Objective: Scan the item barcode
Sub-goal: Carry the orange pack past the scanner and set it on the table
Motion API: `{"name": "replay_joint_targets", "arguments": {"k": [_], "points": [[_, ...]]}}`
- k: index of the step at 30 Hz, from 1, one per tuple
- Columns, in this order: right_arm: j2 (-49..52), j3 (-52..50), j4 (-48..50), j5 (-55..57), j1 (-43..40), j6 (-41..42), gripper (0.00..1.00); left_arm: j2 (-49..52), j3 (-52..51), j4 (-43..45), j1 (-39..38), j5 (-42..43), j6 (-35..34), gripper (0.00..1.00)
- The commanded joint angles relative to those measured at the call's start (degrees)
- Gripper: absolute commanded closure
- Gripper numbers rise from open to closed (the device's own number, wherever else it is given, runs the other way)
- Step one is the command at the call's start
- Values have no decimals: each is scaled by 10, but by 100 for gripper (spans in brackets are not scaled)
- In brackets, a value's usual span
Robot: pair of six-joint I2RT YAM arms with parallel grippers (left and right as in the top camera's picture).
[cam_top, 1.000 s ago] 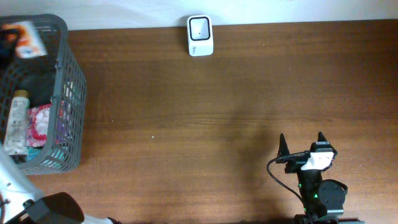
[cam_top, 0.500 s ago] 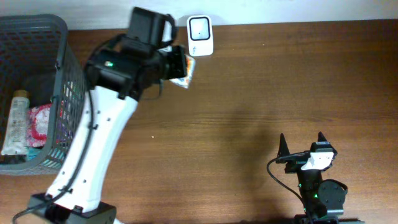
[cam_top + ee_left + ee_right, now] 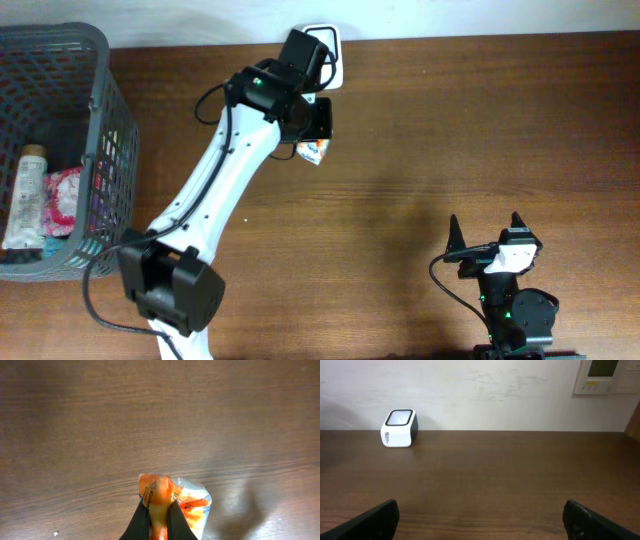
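My left gripper goes down slightly toward the right in the overhead view to the open tabletop next and releases the packet, which hangs above bare wood.
My left gripper [image 3: 312, 142] is shut on an orange and clear packet [image 3: 314, 151], holding it above the table just in front of the white scanner [image 3: 338, 56]. The arm hides most of that scanner in the overhead view. In the left wrist view the black fingers [image 3: 143, 516] pinch the packet [image 3: 192, 504] near its left edge, with bare wood below it. No barcode shows on it. The right gripper [image 3: 485, 230] rests wide open near the front right of the table, holding nothing. In the right wrist view the scanner [image 3: 399, 428] stands far off at the back left, and that gripper [image 3: 481, 519] is open.
A grey plastic basket [image 3: 103, 95] stands at the left edge of the table. Inside it lie a pale bottle [image 3: 26, 195] and a pink packet [image 3: 66, 193]. A white wall [image 3: 485, 390] runs behind the table's far edge.
The left arm has swung from the basket across to the right, carrying the packet to just in front of the scanner. The right arm has not moved.
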Motion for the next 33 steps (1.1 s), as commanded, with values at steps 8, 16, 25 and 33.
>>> {"name": "replay_joint_targets", "arguments": {"k": [8,16,25,33], "points": [[-4,-5,0,7,5,1,1,155,2,85,-8,-5,-66,100],[-4,-5,0,7,5,1,1,196,6,123,-37,11,-62,71],[-4,-5,0,7,5,1,1,10,138,14,23,18,41,56],[-4,-5,0,7,5,1,1,-141,138,-75,168,-88,57,3]]}}
